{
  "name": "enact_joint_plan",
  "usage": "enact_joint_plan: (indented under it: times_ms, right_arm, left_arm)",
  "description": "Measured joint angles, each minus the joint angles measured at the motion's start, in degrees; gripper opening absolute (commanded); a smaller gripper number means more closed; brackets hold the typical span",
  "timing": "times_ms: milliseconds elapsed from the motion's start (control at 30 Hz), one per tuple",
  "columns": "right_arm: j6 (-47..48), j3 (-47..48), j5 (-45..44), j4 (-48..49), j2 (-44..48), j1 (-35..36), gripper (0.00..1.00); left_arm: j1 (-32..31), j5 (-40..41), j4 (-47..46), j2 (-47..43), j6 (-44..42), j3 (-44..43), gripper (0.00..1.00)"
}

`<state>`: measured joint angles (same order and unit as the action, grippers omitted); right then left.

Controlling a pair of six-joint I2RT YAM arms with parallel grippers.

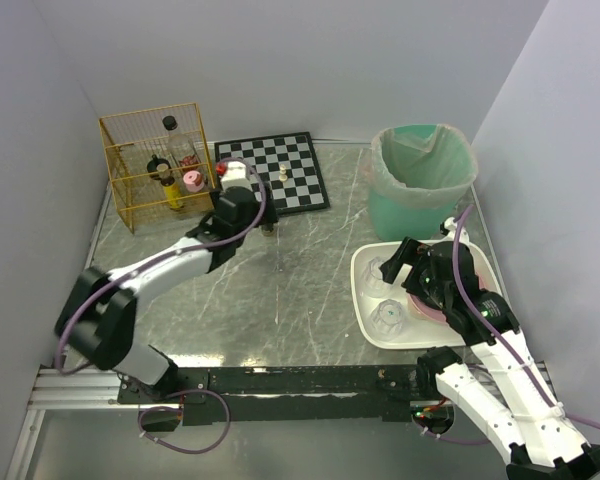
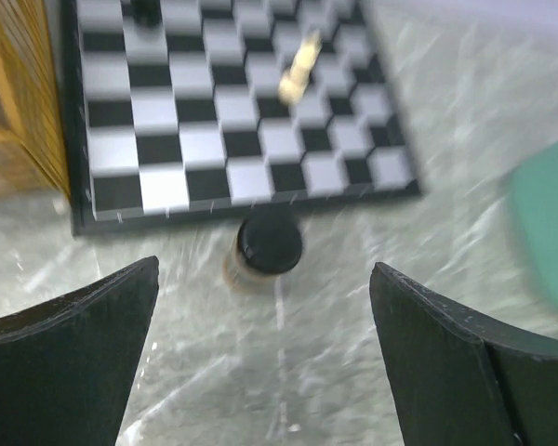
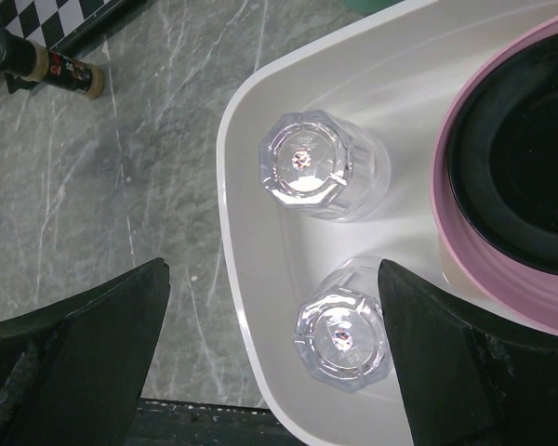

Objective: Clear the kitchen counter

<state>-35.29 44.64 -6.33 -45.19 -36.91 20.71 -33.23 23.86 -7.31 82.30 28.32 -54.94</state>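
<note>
The bottle's black cap (image 2: 271, 243), the bottle's upper end, is below and outward, so next I will lower my left gripper's open fingers outward around it and close them.
The grey-green marble kitchen counter (image 1: 280, 290) fills the middle. A small black-capped bottle (image 2: 263, 249) stands on it just in front of the chessboard; it also shows in the top view (image 1: 269, 231) and the right wrist view (image 3: 42, 63). My left gripper (image 2: 265, 372) is open and empty, hovering just short of the bottle (image 1: 263, 222). My right gripper (image 3: 274, 362) is open and empty over the left edge of the white tray (image 3: 251, 279), with one upturned clear glass (image 3: 344, 336) near its right finger. A second upturned glass (image 3: 307, 163) and a pink bowl (image 3: 521, 177) sit in the tray.
A black-and-white chessboard (image 1: 275, 172) with a pale piece (image 1: 283, 173) lies at the back. A yellow wire basket (image 1: 155, 165) holding bottles stands back left. A green bin (image 1: 422, 175) with a liner stands back right, just behind the tray (image 1: 365, 300).
</note>
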Motion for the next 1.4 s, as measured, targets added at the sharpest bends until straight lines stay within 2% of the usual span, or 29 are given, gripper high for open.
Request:
enact_joint_plan:
  times_ms: [233, 400, 600, 967, 1067, 1133, 1267, 1300, 1400]
  right_arm:
    - [0.0, 0.0, -0.1, 0.0, 0.2, 0.0, 1.00]
    - [0.0, 0.0, -0.1, -0.1, 0.3, 0.0, 1.00]
    - [-0.1, 0.0, -0.1, -0.1, 0.3, 0.0, 1.00]
    - [-0.2, 0.0, -0.3, -0.2, 0.3, 0.0, 1.00]
    - [-0.2, 0.0, -0.3, -0.2, 0.3, 0.0, 1.00]
    - [-0.2, 0.0, -0.3, -0.2, 0.3, 0.0, 1.00]
    - [-0.2, 0.0, -0.3, -0.3, 0.3, 0.0, 1.00]
    - [-0.2, 0.0, -0.3, -0.3, 0.3, 0.0, 1.00]
    - [-0.2, 0.0, -0.3, -0.5, 0.5, 0.0, 1.00]
  left_arm:
    - [-0.2, 0.0, -2.1, 14.1, -1.2, -1.8, 0.97]
    - [-0.2, -0.3, -3.7, 18.2, -2.2, -4.9, 0.98]
    - [-0.2, -1.1, -6.4, 20.8, -3.0, -7.1, 0.82]
    - [-0.2, -1.5, -6.3, 23.0, -3.1, -7.1, 0.63]
    - [-0.2, -1.5, -6.2, 23.0, -3.2, -7.1, 0.54]
    - [-0.2, -1.6, -6.2, 23.1, -3.2, -7.1, 0.43]
    - [-0.2, -1.4, -6.0, 23.4, -3.4, -7.6, 0.03]
    - [-0.2, -1.2, -5.6, 23.5, -3.5, -8.0, 0.01]
    - [-0.2, -0.7, -3.3, 23.6, -3.3, -9.2, 0.01]
